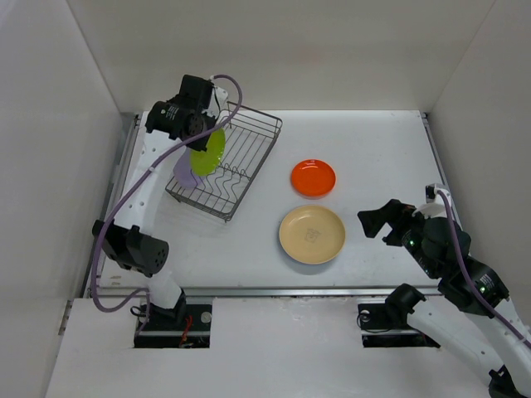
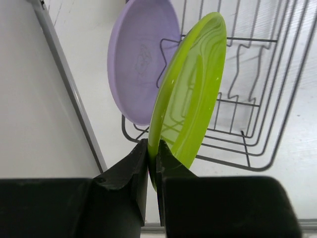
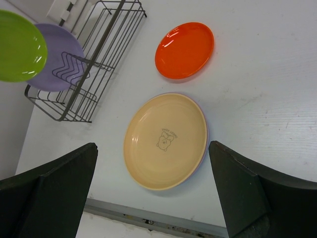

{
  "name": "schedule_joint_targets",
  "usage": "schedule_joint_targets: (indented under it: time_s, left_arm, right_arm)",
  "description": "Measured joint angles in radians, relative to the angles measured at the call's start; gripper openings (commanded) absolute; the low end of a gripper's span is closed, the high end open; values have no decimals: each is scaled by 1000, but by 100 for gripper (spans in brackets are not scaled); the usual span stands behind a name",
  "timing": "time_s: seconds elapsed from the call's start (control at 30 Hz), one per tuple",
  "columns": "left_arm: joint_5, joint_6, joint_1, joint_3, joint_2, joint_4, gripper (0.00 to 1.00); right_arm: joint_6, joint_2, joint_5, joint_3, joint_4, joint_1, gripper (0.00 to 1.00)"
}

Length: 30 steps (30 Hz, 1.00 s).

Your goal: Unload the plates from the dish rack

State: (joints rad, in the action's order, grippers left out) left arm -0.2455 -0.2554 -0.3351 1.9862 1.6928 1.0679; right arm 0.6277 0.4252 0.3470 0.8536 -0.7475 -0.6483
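My left gripper is holding the lime-green plate and needs to move it over the rack's (image 1: pixel 228 162) side, then down onto the uncovered orange plate (image 1: pixel 313 177).
My left gripper (image 2: pixel 153 151) is shut on the rim of the lime-green plate (image 2: pixel 190 94), held on edge above the dark wire dish rack (image 1: pixel 228 162). The lavender plate (image 2: pixel 141 59) stands in the rack's near-left end, just behind the green one. The green plate (image 1: pixel 207 152) and lavender plate (image 1: pixel 186 172) also show from the top. The orange plate (image 1: pixel 313 177) and the cream-yellow plate (image 1: pixel 312 235) lie flat on the table right of the rack. A thin bluish rim shows under the cream plate (image 3: pixel 166 141). My right gripper (image 1: pixel 377 222) is open and empty, right of the cream plate.
White walls enclose the table on three sides. A metal rail (image 1: pixel 116 191) runs along the table's left edge beside the rack. A white caddy (image 3: pixel 62 9) sits at the rack's far corner. The table's front edge (image 1: pixel 274 291) lies just below the cream plate.
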Motion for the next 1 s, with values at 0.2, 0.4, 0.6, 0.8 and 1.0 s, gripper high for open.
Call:
schedule_joint_targets:
  time_s: [0.2, 0.4, 0.6, 0.8, 1.0]
  left_arm:
    - [79, -3, -32, 24, -32, 43, 0]
    - [221, -19, -98, 50, -24, 87, 0]
    - [354, -1, -224, 206, 151, 39, 0]
    - [491, 94, -241, 265, 406, -132, 0]
    - [580, 195, -238, 266, 589, -292, 0]
  right_arm:
    - [-5, 0, -7, 0, 0, 0, 100]
    - [-7, 0, -8, 0, 0, 0, 100]
    - [-7, 0, -8, 0, 0, 0, 100]
    - [-7, 0, -8, 0, 0, 0, 100]
    - [-7, -2, -8, 0, 0, 0, 100]
